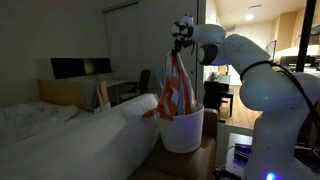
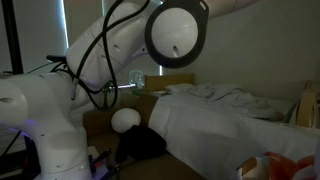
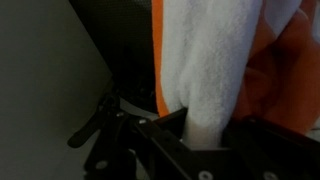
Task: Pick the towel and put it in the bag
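Observation:
My gripper should move down toward the opening of the white round bag (image 1: 182,128) to release the towel (image 1: 177,88) there, because the towel's upper stripes still hang high above the bag's rim.
My gripper (image 1: 180,42) is shut on the top of the towel (image 1: 177,88), which hangs down in orange and white stripes. The towel's lower end drapes into and over the rim of the white round bag (image 1: 182,128). The gripper is held high above the bag's mouth. In the wrist view the jaws (image 3: 205,125) pinch a white fold of the towel (image 3: 205,60), with orange cloth on both sides. In an exterior view only a bit of orange and white towel (image 2: 268,165) shows at the bottom right; the bag is out of view there.
A bed with white bedding (image 1: 60,135) lies beside the bag, also seen in an exterior view (image 2: 240,110). A desk with a monitor (image 1: 80,68) and a chair (image 1: 145,82) stand behind. The robot's base (image 1: 270,130) is close to the bag.

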Controlling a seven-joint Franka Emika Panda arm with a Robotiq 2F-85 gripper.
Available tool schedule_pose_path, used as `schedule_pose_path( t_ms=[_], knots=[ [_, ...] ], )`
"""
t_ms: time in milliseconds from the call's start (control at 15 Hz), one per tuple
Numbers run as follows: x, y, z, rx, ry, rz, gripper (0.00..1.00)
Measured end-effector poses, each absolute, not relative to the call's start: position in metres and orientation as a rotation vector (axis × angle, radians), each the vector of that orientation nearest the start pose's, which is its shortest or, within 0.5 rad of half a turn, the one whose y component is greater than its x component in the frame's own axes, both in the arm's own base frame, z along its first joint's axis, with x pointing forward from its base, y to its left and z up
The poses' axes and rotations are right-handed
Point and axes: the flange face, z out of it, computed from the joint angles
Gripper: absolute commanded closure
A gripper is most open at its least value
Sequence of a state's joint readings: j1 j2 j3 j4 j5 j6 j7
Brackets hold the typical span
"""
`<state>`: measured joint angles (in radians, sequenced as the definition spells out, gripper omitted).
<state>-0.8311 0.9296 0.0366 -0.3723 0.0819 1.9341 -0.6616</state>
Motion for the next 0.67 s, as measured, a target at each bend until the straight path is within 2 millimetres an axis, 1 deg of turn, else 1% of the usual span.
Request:
schedule_pose_path(
  t_ms=[267, 400, 533, 667],
  knots=[
    [0.558, -0.574, 0.550, -3.340, 0.060, -0.831, 0.94],
    [0.563, -0.575, 0.528, -3.326, -0.056, -0.776, 0.94],
    [0.567, -0.573, 0.514, -3.304, -0.167, -0.735, 0.94],
    [0.569, -0.570, 0.508, -3.279, -0.260, -0.703, 0.94]
  ],
)
